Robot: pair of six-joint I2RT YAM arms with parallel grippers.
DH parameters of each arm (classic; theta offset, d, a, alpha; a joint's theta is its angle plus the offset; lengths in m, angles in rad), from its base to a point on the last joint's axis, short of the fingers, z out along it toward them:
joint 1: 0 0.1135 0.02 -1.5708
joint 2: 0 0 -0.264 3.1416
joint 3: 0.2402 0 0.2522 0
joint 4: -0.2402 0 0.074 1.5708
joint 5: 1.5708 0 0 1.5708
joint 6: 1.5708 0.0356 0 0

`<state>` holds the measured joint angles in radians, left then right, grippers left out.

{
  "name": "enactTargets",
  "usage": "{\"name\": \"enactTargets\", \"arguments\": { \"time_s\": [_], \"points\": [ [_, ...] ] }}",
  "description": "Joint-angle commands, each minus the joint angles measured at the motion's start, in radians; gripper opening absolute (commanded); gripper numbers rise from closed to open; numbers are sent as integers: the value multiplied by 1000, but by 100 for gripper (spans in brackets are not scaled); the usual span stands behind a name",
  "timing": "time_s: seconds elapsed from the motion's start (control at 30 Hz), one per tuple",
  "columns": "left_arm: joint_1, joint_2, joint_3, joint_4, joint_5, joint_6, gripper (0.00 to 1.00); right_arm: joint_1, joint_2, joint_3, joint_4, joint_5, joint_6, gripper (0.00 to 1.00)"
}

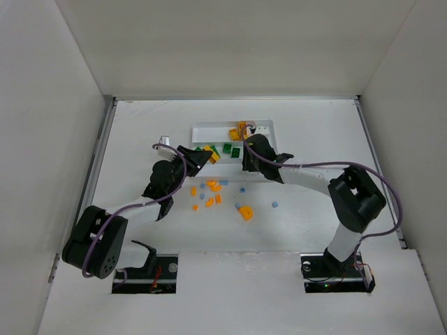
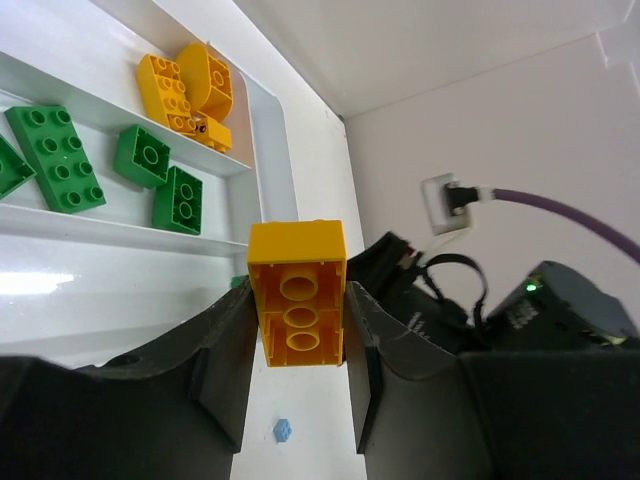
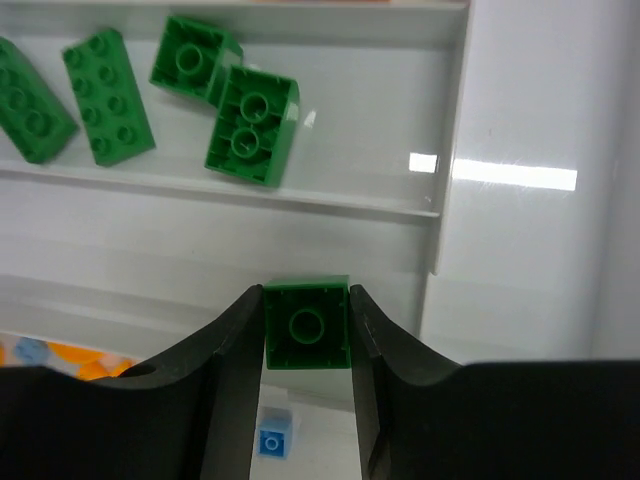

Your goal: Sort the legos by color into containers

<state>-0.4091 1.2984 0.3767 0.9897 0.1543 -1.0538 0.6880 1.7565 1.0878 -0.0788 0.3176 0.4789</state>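
Observation:
My left gripper will move the yellow brick outward next and lower it onto the open part of the far slot's bottom to let it go, because yellow pieces lie there.
My left gripper is shut on a yellow brick, hollow underside toward the camera, over the white tray's near left corner. In the top view this gripper sits at the tray's left end. My right gripper is shut on a small green brick just in front of the tray's slots; in the top view it hangs at the tray's near edge. Green bricks lie in the middle slot, yellow and orange pieces in the far slot.
Loose orange legos and light blue legos lie scattered on the table in front of the tray. One blue piece lies under the right gripper. A white part with a purple cable sits on my left arm's wrist, left of the tray.

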Motion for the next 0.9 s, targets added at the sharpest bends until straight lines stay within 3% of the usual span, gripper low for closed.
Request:
{"name": "enactTargets", "arguments": {
  "time_s": [0.0, 0.2, 0.37, 0.47, 0.6, 0.77, 0.87],
  "points": [
    [3, -16, -4, 53, 14, 17, 22, -32, -69, 61, 33, 6, 13, 29],
    [5, 1, 17, 56, 14, 17, 22, -86, 44, 152, 39, -31, 17, 34],
    [8, 6, 51, 46, 10, 26, 22, -114, 67, 170, 99, -47, 41, 59],
    [6, 28, 79, 44, -4, 31, 22, -121, 6, 132, 138, -63, 62, 64],
    [-1, 87, 122, 46, -31, 51, 22, -117, -121, 23, 174, -48, 75, 61],
    [-3, 197, 224, -9, -74, 78, 21, -117, -305, -196, 243, -23, 147, 36],
    [-3, 272, 312, -100, -116, 84, 20, -117, -393, -319, 281, -17, 168, 33]
  ]
}}
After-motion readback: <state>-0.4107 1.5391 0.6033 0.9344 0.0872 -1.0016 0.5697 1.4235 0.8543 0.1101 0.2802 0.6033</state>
